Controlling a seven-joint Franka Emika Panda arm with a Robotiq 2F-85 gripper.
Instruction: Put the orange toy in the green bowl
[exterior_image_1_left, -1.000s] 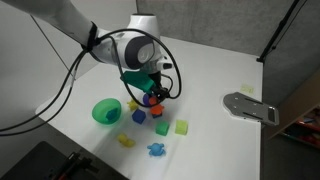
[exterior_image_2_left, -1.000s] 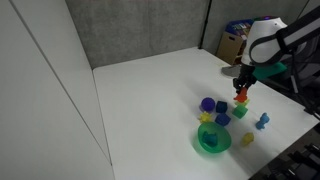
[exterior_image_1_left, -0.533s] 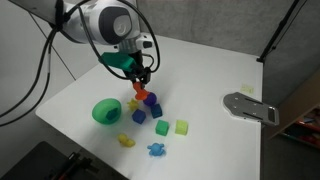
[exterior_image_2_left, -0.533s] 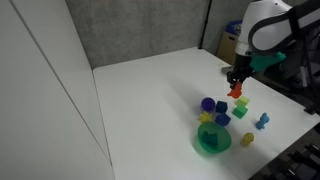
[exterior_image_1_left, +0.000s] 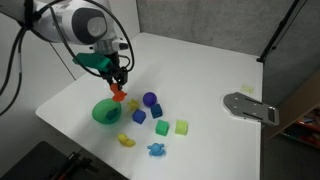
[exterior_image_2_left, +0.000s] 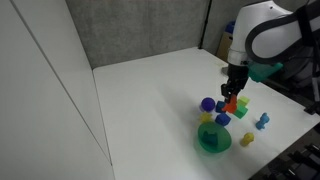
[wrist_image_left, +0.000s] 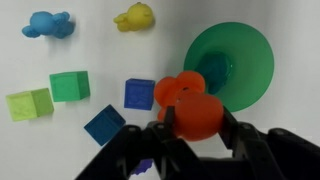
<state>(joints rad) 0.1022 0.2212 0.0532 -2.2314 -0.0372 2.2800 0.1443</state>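
I will move my gripper to the right in the wrist view, lower it into the green bowl's middle (exterior_image_1_left: 105, 109) (wrist_image_left: 235, 66) and release, because the orange toy hangs by the bowl's rim.
My gripper (exterior_image_1_left: 118, 92) is shut on the orange toy (exterior_image_1_left: 118, 96), a chunky orange-red figure, and holds it in the air just above the right rim of the green bowl (exterior_image_1_left: 104, 112). In an exterior view the orange toy (exterior_image_2_left: 231, 104) hangs above and to the right of the green bowl (exterior_image_2_left: 212, 139). In the wrist view the orange toy (wrist_image_left: 188, 106) sits between my gripper's black fingers (wrist_image_left: 194, 124), with the green bowl (wrist_image_left: 240, 62) below it to the upper right.
Small toys lie on the white table by the bowl: a purple ball (exterior_image_1_left: 149, 100), blue cubes (exterior_image_1_left: 139, 116), a green cube (exterior_image_1_left: 160, 127), a light-green cube (exterior_image_1_left: 181, 126), two yellow toys (exterior_image_1_left: 125, 141) and a blue figure (exterior_image_1_left: 156, 149). A grey metal plate (exterior_image_1_left: 250, 107) lies at the right.
My gripper has carried the orange toy up off the pile of small toys and sideways toward the green bowl, and now holds it over the bowl's rim.
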